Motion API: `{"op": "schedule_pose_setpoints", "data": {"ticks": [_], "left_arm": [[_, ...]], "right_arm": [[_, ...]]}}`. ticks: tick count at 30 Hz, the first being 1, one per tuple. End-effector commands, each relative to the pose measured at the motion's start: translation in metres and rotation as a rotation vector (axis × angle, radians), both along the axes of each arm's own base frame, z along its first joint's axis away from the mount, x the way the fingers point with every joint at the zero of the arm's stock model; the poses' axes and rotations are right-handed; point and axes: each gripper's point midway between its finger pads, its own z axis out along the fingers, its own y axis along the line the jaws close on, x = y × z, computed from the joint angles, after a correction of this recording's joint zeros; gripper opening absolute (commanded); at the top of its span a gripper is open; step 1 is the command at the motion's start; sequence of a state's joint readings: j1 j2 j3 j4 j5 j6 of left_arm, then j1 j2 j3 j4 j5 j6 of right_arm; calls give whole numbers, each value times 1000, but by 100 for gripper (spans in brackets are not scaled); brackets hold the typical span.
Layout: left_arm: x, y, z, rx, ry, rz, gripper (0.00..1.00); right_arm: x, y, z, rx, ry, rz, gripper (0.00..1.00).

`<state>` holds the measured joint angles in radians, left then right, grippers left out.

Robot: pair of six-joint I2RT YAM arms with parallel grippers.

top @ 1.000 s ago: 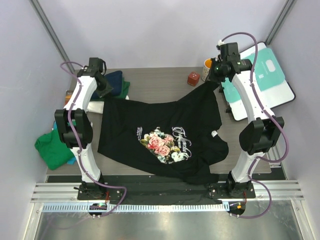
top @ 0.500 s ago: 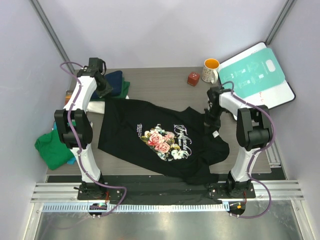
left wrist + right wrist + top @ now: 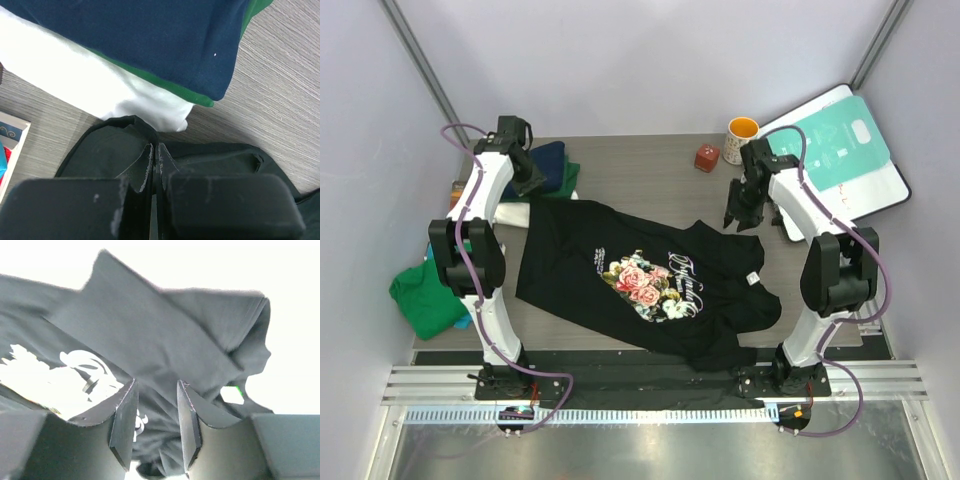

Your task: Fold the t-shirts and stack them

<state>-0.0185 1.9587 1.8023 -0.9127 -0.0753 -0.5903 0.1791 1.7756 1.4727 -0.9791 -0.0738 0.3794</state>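
My right gripper lowers its fingers next onto the shirt's shoulder fold (image 3: pixel 748 239) (image 3: pixel 216 340) beside the sleeve below it, since my left gripper already pinches the shirt's opposite corner.
The black t-shirt (image 3: pixel 565 250) with a pink rose print lies spread over the middle of the table, its right shoulder bunched up. My left gripper (image 3: pixel 528 186) is shut on that shirt's far left corner; in the left wrist view the jaws (image 3: pixel 154 150) pinch black cloth. My right gripper (image 3: pixel 733 222) hovers open just above the shirt's far right part. Black cloth (image 3: pixel 150 335) lies loose below its spread fingers (image 3: pixel 156 390). A folded navy t-shirt (image 3: pixel 548 158) rests on a green one (image 3: pixel 571 176) at the back left. Another green t-shirt (image 3: pixel 425 298) lies crumpled at the left.
An orange mug (image 3: pixel 742 133) and a small red cube (image 3: pixel 706 157) stand at the back right. Beside them a teal-and-white board (image 3: pixel 840 150) leans off the table. White cloth (image 3: pixel 75 75) lies under the folded stack. A small book (image 3: pixel 458 188) sits left of my left arm.
My right gripper came down from high at the back with the shirt's right corner, laid it on the table and opened. The left gripper has not moved.
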Motion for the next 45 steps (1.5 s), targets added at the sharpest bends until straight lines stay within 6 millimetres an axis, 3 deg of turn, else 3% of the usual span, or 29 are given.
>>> {"op": "schedule_pose_setpoints", "data": {"ticks": [1, 8, 15, 25, 40, 43, 45], "left_arm": [[-1, -1, 9, 10, -20, -25, 0], [-5, 1, 6, 17, -10, -27, 0], [-7, 1, 2, 17, -2, -29, 0], [-8, 0, 1, 14, -1, -30, 0], [-11, 1, -5, 17, 10, -34, 0], [-11, 1, -6, 17, 12, -34, 0], [-11, 1, -7, 15, 15, -33, 0]], "right_arm": [[31, -10, 19, -46, -112, -2, 43], [37, -6, -17, -43, -39, 44, 43], [23, -28, -32, -148, 0, 42, 42], [11, -35, -58, -148, 72, 32, 40], [10, -40, -72, -152, 99, 30, 39], [7, -38, -76, -140, 118, 39, 31], [4, -38, -78, -132, 133, 43, 19]]}}
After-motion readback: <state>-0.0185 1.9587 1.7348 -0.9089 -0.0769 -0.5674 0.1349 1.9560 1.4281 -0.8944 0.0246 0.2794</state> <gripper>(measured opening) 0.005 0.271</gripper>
